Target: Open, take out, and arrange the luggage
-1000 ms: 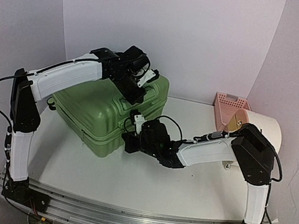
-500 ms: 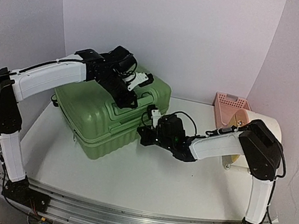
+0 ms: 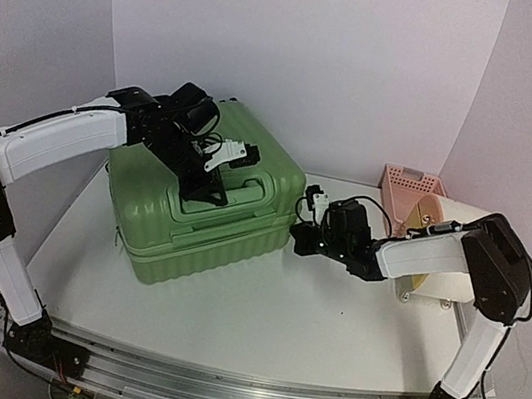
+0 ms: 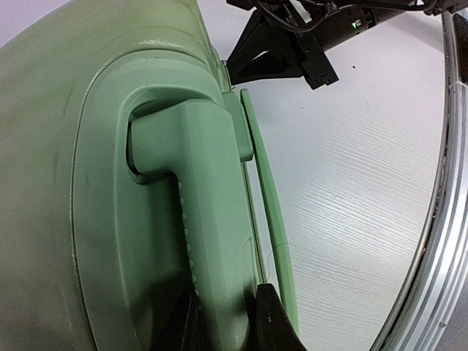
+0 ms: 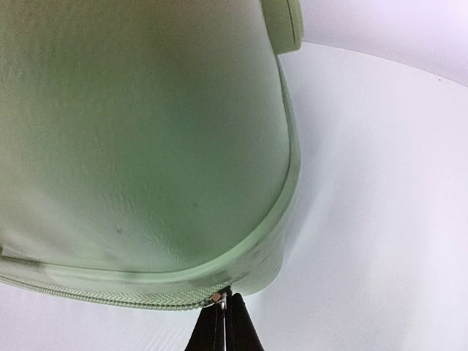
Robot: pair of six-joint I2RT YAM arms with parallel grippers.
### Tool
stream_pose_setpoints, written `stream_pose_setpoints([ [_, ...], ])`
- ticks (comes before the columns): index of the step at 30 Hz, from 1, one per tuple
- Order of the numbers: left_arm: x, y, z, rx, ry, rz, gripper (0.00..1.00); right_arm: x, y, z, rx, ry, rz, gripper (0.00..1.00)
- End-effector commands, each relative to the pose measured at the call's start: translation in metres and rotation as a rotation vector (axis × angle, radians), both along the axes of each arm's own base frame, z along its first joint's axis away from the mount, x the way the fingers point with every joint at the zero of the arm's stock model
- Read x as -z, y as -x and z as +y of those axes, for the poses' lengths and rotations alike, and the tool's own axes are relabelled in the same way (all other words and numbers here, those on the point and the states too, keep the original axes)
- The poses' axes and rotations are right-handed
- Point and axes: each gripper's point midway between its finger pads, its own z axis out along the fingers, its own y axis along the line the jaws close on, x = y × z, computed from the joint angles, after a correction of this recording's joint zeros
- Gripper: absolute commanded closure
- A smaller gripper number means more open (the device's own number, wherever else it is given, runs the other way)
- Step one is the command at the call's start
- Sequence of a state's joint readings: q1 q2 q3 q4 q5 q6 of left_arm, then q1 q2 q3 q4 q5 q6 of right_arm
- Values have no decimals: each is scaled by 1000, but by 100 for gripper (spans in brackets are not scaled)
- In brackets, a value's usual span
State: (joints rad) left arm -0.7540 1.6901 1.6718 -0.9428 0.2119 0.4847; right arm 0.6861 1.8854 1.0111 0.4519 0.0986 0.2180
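The suitcase lies crooked on the tabletop, so the left gripper next needs to pull the suitcase's moulded handle [image 3: 242, 194] [image 4: 208, 212] to the left in the top view and slightly back, and let go of it.
The luggage [image 3: 190, 233] is a large light-green ribbed suitcase lying closed on the white table, handle side facing the front. My left gripper [image 3: 210, 183] is shut on its moulded handle [image 3: 242, 194]. In the left wrist view the black fingers [image 4: 274, 322] clamp the handle [image 4: 208, 212] from both sides, with my left gripper [image 4: 223, 311] at the bottom edge. My right gripper [image 3: 300, 237] sits at the suitcase's right corner. In the right wrist view my right gripper [image 5: 221, 313] is shut on the small metal zipper pull [image 5: 218, 297], where the zip runs round the shell [image 5: 146, 131].
A small pink slotted basket [image 3: 410, 185] and a cream drum [image 3: 472, 242] on its side stand at the back right, behind my right arm. Walls close the back and both sides. A metal rail [image 3: 217, 379] runs along the front edge.
The suitcase has turned, its handle swinging toward the front. My left gripper has moved left and lower on the handle. My right gripper has moved right along the suitcase's edge with the zipper pull.
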Motion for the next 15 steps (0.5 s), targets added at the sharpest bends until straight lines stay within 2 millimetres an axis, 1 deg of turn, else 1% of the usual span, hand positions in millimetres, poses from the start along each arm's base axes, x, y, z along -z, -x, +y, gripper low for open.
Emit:
stream_pose_setpoints([
  [1,43,134,53,362,-224,417,100,-34,-40,-71,207,85,-120,100],
  [2,43,134,55,368,-227,412,100,-34,-40,-69,187,91,-124,100],
  [5,46,140,60,415,-231,401,100,-39,-46,-49,49,158,-187,100],
  [6,45,141,61,424,-229,399,100,-38,-50,-52,50,178,-195,100],
  [7,45,143,62,438,-228,392,100,-42,-57,-58,61,188,-209,100],
  [8,45,146,65,456,-226,384,100,-47,-66,-68,75,179,-214,100],
  [9,45,151,69,482,-222,376,100,-54,-80,-86,89,156,-217,100],
  [10,46,154,71,496,-221,374,100,-60,-87,-91,89,159,-231,100],
  [11,47,156,72,505,-220,374,100,-63,-90,-90,67,177,-248,100],
  [12,47,157,72,513,-215,376,100,-64,-93,-84,26,183,-257,100],
  [13,47,158,72,523,-212,374,100,-71,-95,-76,-5,173,-273,100],
  [14,47,158,72,536,-209,370,100,-67,-95,-65,-63,152,-263,100],
  [15,46,158,71,540,-208,368,100,-68,-97,-61,-75,149,-266,100],
])
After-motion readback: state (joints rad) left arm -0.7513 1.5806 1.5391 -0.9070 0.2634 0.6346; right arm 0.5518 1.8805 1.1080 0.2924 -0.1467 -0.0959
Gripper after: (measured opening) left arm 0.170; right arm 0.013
